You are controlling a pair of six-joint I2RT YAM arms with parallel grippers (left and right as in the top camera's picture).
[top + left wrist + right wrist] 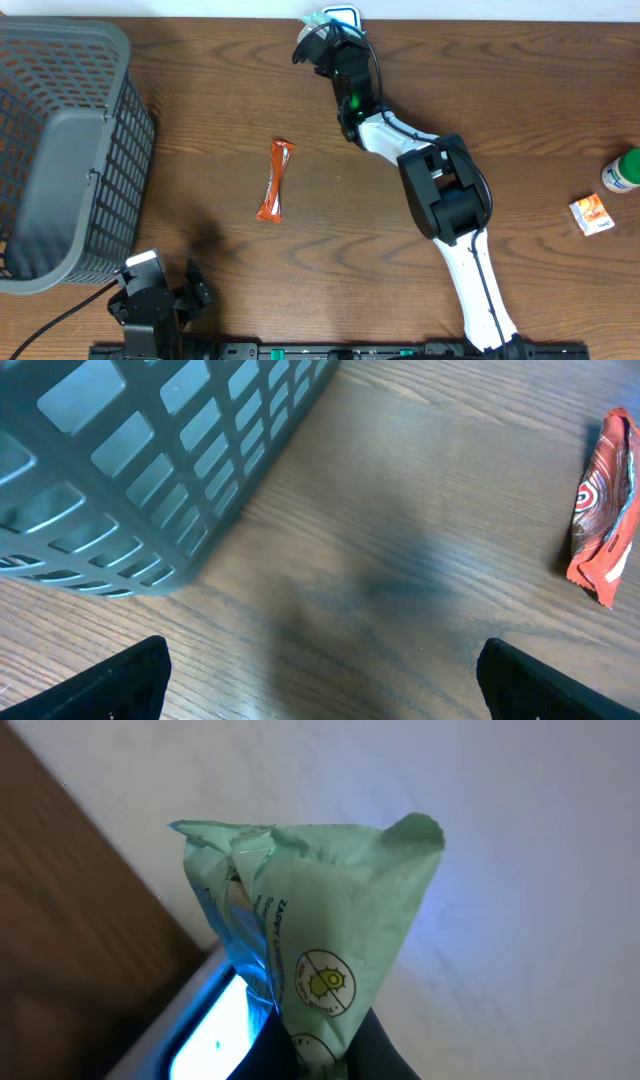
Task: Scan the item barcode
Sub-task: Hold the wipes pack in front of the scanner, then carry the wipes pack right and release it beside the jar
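Observation:
The packet has room on the wood by the green-capped bottle, so my right gripper will swing back from the scanner, to the right in the overhead view.
My right gripper [320, 38] reaches to the table's far edge and is shut on a pale green packet [320, 935], which stands up from between the dark fingers [385, 1055]. Just beside the packet, low on the left of the right wrist view, lies the scanner [205, 1030] with its window glowing blue-white. From overhead the packet [313, 19] shows next to the scanner [343, 15]. My left gripper [320, 680] hovers open over bare wood near the front left, nothing between its fingertips [125, 680].
A grey slatted basket [60, 150] fills the left side. An orange wrapped bar [276, 180] lies mid-table, also at the right edge of the left wrist view as the bar [603, 510]. A small orange sachet [591, 214] and a green-capped bottle [625, 170] sit at the right.

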